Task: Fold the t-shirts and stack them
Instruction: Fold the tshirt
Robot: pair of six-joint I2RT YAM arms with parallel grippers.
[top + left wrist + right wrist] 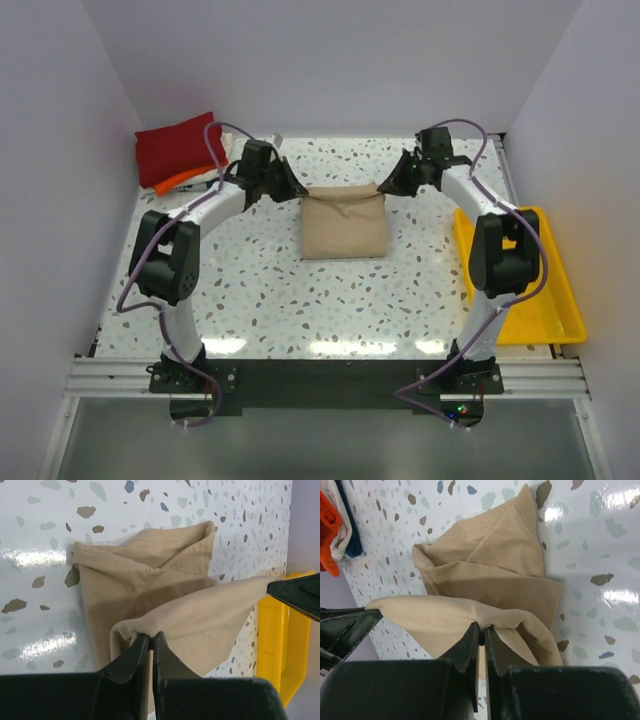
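Observation:
My left gripper needs to move outward and down next and let go of the tan t-shirt's corner over the lower layer's far end, because that end is outward and below its fingers.
The tan t-shirt lies partly folded in the middle of the table. My left gripper is shut on its far left corner, and my right gripper is shut on its far right corner. Both hold the far edge lifted and stretched between them. In the left wrist view the jaws pinch the tan cloth; the right gripper's fingertip shows at the right. In the right wrist view the jaws pinch the cloth. Folded dark red, orange and white shirts are stacked at the far left.
A yellow plastic tray sits at the table's right edge, beside the right arm; it also shows in the left wrist view. White walls close in the table on three sides. The orange and white shirt edges show in the right wrist view.

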